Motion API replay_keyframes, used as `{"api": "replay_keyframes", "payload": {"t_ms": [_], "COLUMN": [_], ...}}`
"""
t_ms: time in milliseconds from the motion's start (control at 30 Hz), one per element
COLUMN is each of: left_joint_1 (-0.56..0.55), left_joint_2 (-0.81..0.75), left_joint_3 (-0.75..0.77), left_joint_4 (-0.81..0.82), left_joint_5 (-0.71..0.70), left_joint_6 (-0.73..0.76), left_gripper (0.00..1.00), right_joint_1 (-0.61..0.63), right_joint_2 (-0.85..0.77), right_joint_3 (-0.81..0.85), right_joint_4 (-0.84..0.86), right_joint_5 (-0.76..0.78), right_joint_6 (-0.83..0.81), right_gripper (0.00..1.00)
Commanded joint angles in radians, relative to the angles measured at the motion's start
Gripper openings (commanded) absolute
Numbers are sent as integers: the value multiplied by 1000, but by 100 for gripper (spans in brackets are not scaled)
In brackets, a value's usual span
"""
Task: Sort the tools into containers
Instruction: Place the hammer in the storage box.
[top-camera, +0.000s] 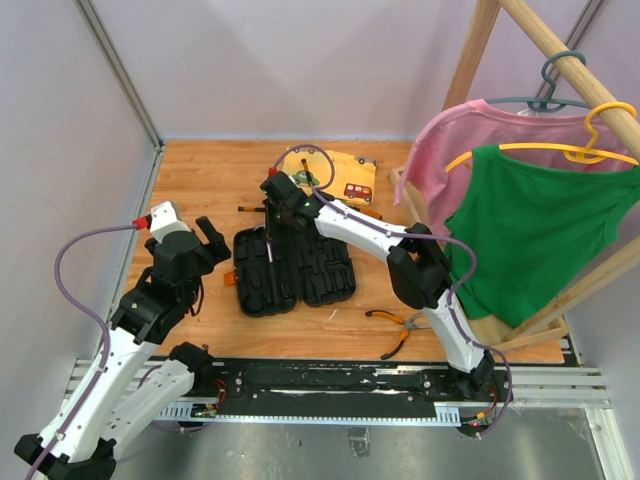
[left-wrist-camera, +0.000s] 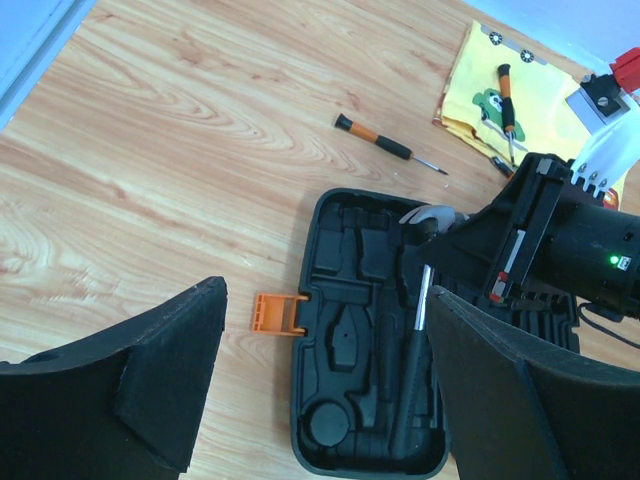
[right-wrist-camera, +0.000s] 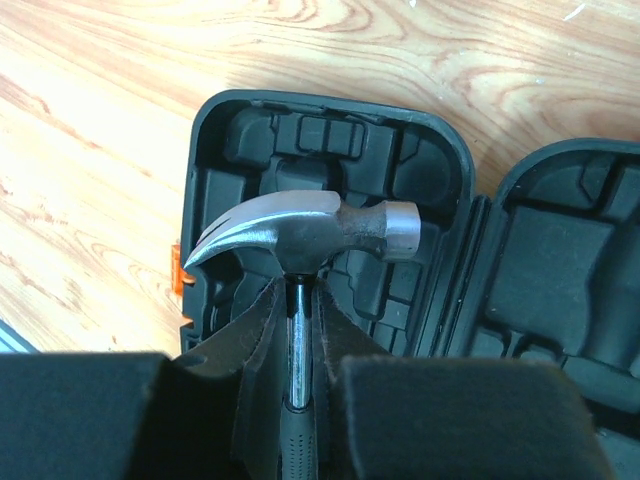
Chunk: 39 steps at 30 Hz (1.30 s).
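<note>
I need to lower my right gripper next toward the far end of the case's latch-side half and let go of the hammer's stem there, with the hammer's handle (left-wrist-camera: 405, 400) in a slot but its head raised.
The black tool case (top-camera: 300, 272) lies open in the middle of the table, moulded slots up, orange latch (left-wrist-camera: 277, 312) on its left. My right gripper (right-wrist-camera: 300, 305) is shut on the steel shaft of the claw hammer (right-wrist-camera: 310, 230), just under the head, over the case's left half (right-wrist-camera: 330, 130). The hammer's black handle (left-wrist-camera: 405, 400) reaches down into a slot. My left gripper (left-wrist-camera: 325, 300) is open and holds nothing, above the case's left edge. An orange-and-black screwdriver (left-wrist-camera: 385, 143) lies beyond the case. Orange-handled pliers (top-camera: 395, 325) lie to its near right.
A yellow cloth (top-camera: 335, 175) at the back carries another screwdriver (left-wrist-camera: 508, 95). On the right stands a wooden clothes rack (top-camera: 520, 335) hung with a pink shirt (top-camera: 440, 160) and a green shirt (top-camera: 530, 235). Grey walls close the left and back.
</note>
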Motion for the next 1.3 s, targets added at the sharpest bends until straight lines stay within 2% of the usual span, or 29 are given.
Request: {"api": "replay_keyframes", "payload": {"t_ms": [0, 500, 633, 933, 1100, 1267], "left_joint_1": [12, 18, 21, 35, 40, 41], "left_joint_2": [4, 12, 15, 20, 21, 30], "left_joint_3": [14, 11, 11, 10, 8, 8], "left_joint_4": [7, 13, 16, 23, 26, 28], "left_joint_5": [-20, -6, -2, 13, 17, 23], "left_joint_6": [-7, -1, 1, 8, 11, 14], "left_gripper": [84, 85, 85, 85, 85, 85], "right_joint_1": [11, 10, 7, 2, -2, -3], "right_joint_2": [32, 137, 147, 131, 101, 4], "right_joint_3": [60, 141, 140, 109, 86, -14], "right_joint_4": [-9, -9, -8, 18, 30, 90], "right_joint_5": [9, 48, 53, 54, 36, 20], "right_joint_6": [-9, -31, -29, -24, -29, -76], "right_gripper": [1, 3, 9, 38, 43, 45]}}
